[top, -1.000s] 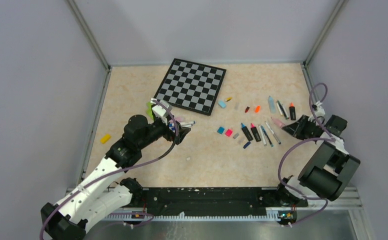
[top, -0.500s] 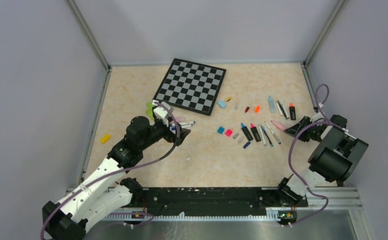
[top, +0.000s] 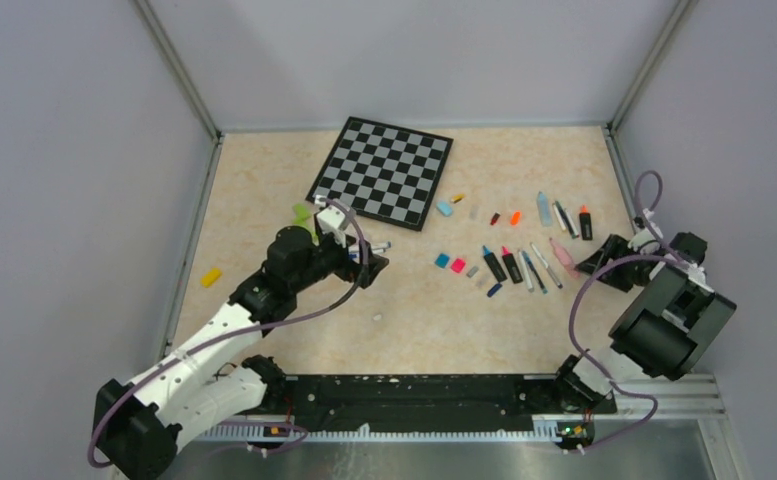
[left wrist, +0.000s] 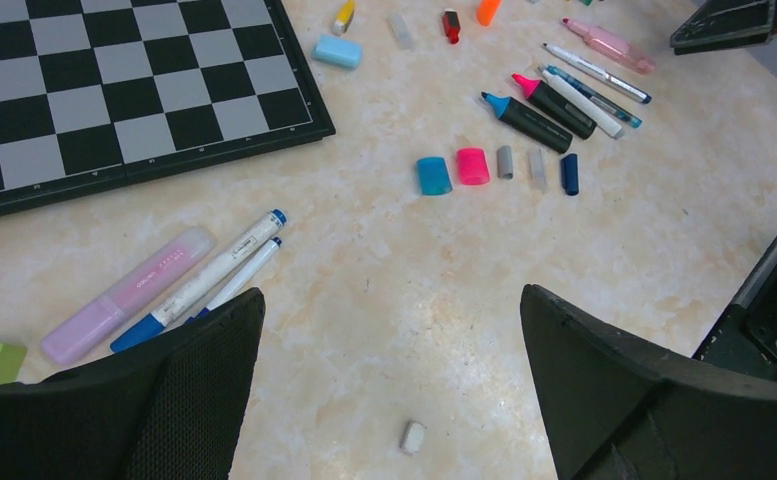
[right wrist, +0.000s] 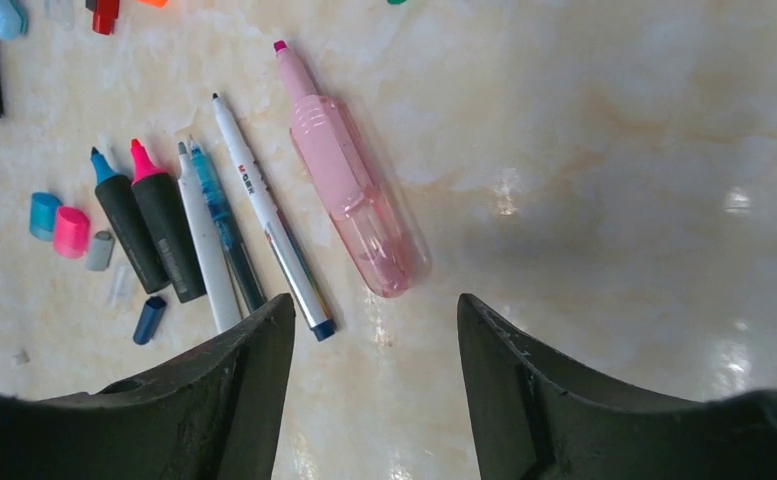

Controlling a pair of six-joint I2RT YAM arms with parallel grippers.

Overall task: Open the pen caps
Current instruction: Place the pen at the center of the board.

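Observation:
The pink highlighter is still capped, so my left gripper will go left in the wrist view and down around the highlighter's clear body to close.
My left gripper is open and empty, high over the table. Just left of it lie a capped pink highlighter and two white pens with blue caps. My right gripper is open and empty, just right of an uncapped pink pen. A row of uncapped pens lies left of that pen. Loose cyan and pink caps lie mid-table, with grey, clear and dark blue ones beside them. A small white cap lies on the table, in view between my left fingers.
A checkered board lies at the back centre. More pens and caps lie at the back right. A yellow cap lies near the left wall, a green piece by the board. The black rail runs along the near edge.
My right gripper has drawn back to the right, away from the pink pen, which now lies on the table. My left gripper has shifted a little to the right.

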